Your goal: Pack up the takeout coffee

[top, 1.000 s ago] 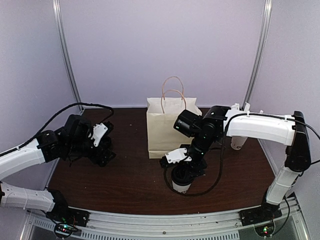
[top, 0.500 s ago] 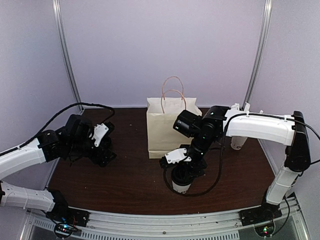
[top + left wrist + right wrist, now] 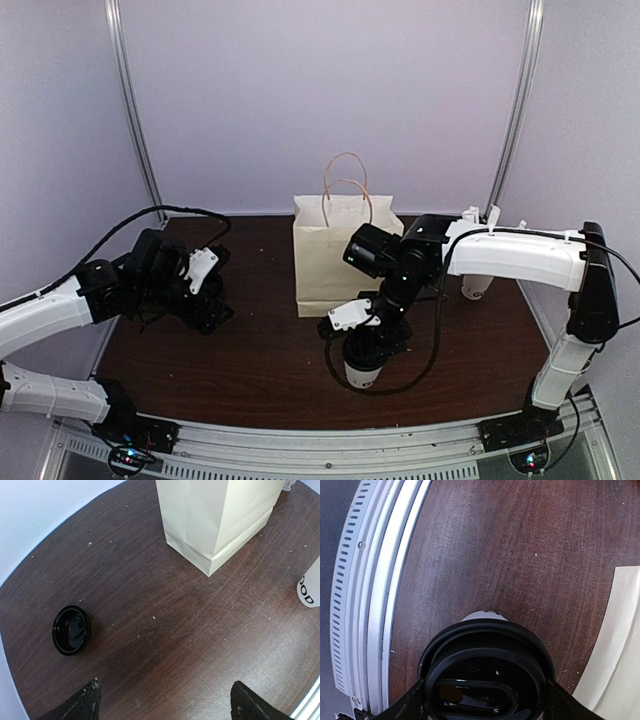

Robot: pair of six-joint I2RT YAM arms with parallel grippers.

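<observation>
The bag's far rim (image 3: 314,196) stands above and outward of my left gripper, so the gripper lifts outward and to the right in the top view onto it next.
A white takeout coffee cup (image 3: 362,372) with a black lid stands near the table's front, below the paper bag (image 3: 330,262). My right gripper (image 3: 367,337) is shut on it from above. In the right wrist view the fingers (image 3: 408,705) press both sides of the lid (image 3: 487,672), and the right gripper (image 3: 485,700) is centred on it. The same cup shows at the right edge of the left wrist view (image 3: 311,587). A second white cup (image 3: 477,286) stands right of the bag. My left gripper (image 3: 210,308) is open and empty over the table at the left (image 3: 167,710).
A loose black lid (image 3: 71,630) lies on the wood beneath and just behind my left gripper. The tall bag stands upright mid-table with its handles up (image 3: 220,515). The metal rail (image 3: 375,595) runs along the table's front edge, close to the held cup.
My right arm has shifted slightly left with the cup in its grip. The left arm has barely moved.
</observation>
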